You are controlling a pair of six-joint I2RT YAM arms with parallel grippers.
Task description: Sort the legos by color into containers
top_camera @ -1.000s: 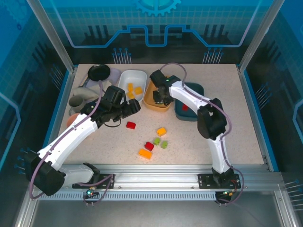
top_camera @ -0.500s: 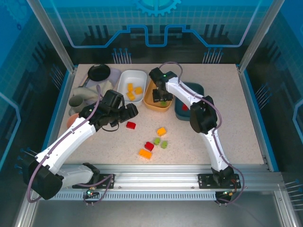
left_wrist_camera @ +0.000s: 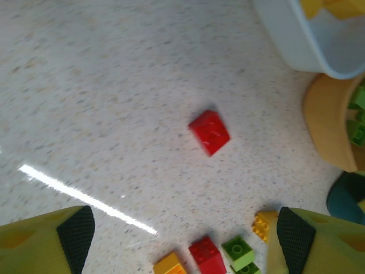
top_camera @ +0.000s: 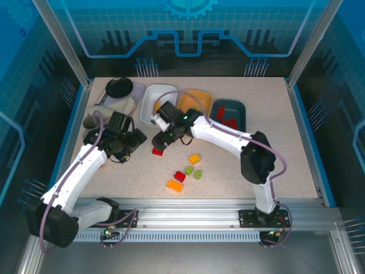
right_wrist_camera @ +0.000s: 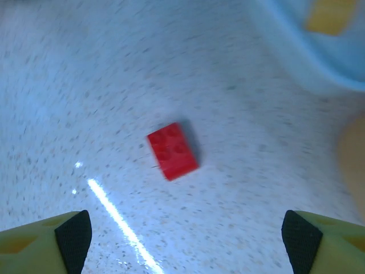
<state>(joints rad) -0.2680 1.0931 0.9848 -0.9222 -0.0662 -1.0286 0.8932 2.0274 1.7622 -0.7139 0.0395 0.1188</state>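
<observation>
My right gripper is open and should next lower to the lone red lego, over its studded top, and close, as bare tabletop all around leaves both fingers room.
A lone red lego lies on the table between the two arms; it shows again as a red brick in the left wrist view and as a red brick in the right wrist view. My right gripper hovers just above it, open and holding nothing. My left gripper is to its left, open and holding nothing. At the back stand the white dish with yellow legos, the orange dish with green legos, and the teal dish with red ones.
Several loose legos lie mid-table: an orange-yellow one, a red one, two green ones and an orange one. A black pan and other crockery crowd the back left corner.
My right gripper opened over the orange dish, leaving a green lego there, then swung left and forward to above the lone red lego. My left arm drew back to the left.
</observation>
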